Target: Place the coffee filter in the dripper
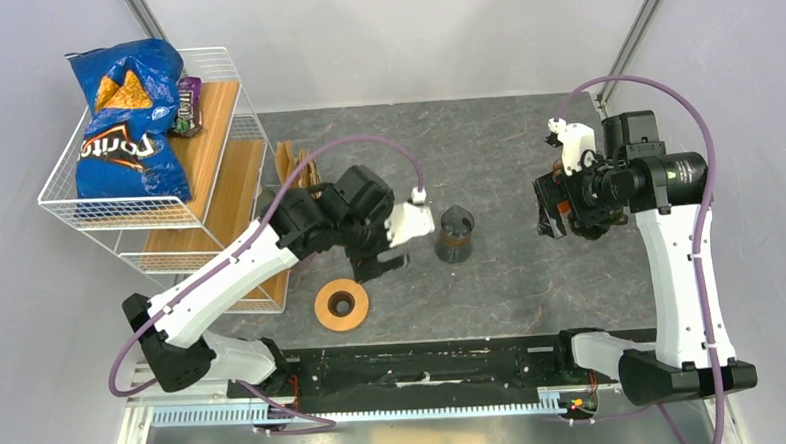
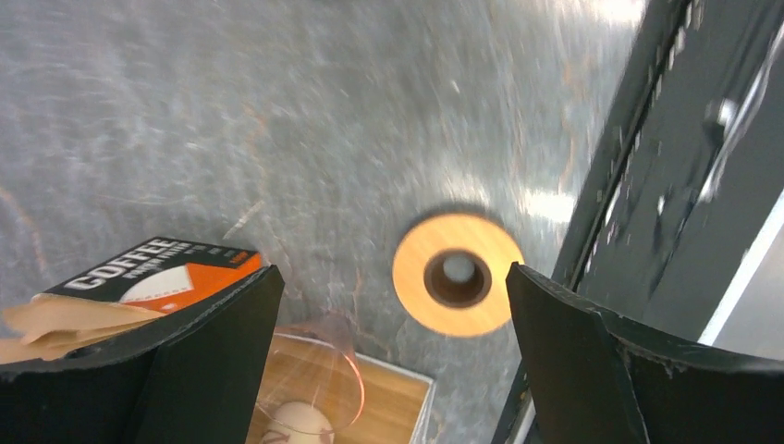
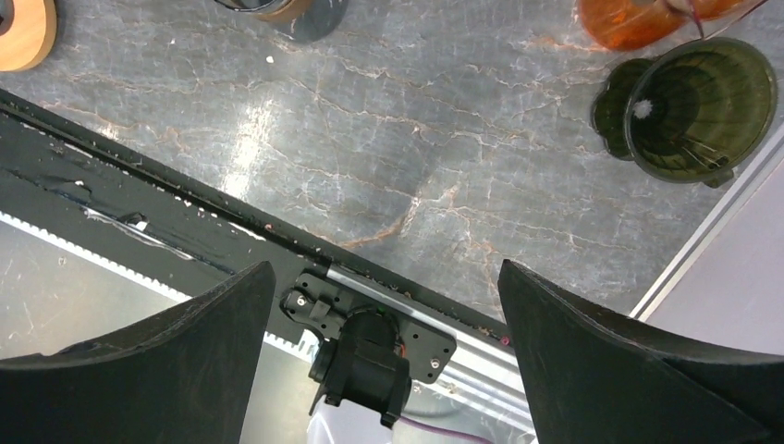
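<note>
The wooden ring's far rim point(image 1: 342, 285) point(image 2: 408, 262) is below my left gripper and to its left in the top view, so my left gripper will move down and across onto it next.
The pack of brown coffee filters point(image 1: 293, 164) leans by the wire shelf; in the left wrist view its orange and black box point(image 2: 162, 274) shows beside my left finger. The dark green ribbed dripper point(image 3: 698, 104) stands near the table's right edge in the right wrist view; in the top view my right arm hides it. My left gripper point(image 1: 381, 263) is open and empty above the table, near a wooden ring point(image 2: 458, 273). My right gripper point(image 1: 551, 210) is open and empty, held above the table; its jaws point(image 3: 384, 268) stand wide apart.
A dark vessel with a brown band point(image 1: 457, 232) stands mid-table. The wooden ring point(image 1: 341, 304) lies near the front rail. A wire shelf point(image 1: 218, 205) holds a chips bag point(image 1: 124, 119). A clear glass point(image 2: 314, 379) stands on the table beside the shelf. An orange object point(image 3: 638, 18) sits beside the dripper.
</note>
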You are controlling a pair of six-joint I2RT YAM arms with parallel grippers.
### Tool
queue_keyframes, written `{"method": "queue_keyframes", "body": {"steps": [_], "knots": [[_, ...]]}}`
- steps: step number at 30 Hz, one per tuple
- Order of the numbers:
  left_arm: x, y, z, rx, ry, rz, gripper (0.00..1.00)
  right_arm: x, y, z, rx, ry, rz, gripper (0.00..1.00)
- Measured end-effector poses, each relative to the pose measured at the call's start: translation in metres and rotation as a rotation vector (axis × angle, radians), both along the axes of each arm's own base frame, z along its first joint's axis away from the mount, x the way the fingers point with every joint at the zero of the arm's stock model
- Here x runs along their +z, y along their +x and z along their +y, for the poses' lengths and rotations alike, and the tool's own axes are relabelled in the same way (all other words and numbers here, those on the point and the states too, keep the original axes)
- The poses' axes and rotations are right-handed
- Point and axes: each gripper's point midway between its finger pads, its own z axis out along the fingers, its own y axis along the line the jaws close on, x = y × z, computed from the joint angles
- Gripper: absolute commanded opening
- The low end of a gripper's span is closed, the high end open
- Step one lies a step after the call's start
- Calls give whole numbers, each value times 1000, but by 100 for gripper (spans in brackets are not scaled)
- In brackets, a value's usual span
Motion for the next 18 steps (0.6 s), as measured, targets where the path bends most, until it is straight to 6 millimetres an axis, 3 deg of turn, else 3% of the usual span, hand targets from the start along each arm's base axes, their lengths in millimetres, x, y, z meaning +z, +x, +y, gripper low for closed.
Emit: {"method": "queue_keyframes", "body": {"steps": [4,7,11,14,18], "knots": [[-57,-25,36,-153,175,65,100,-7,2,1,9,-1,46,99],[-74,-37,62,-272,282,115,100,-13,4,4,21,14,84,99],[-87,-34,82,-387,385,207,94,-18,5,12,49,53,128,99],[-95,-22,81,-451,450,297,98,-20,4,16,67,71,152,99],[-105,5,56,-500,450,366,99,-20,5,20,86,92,169,99]]}}
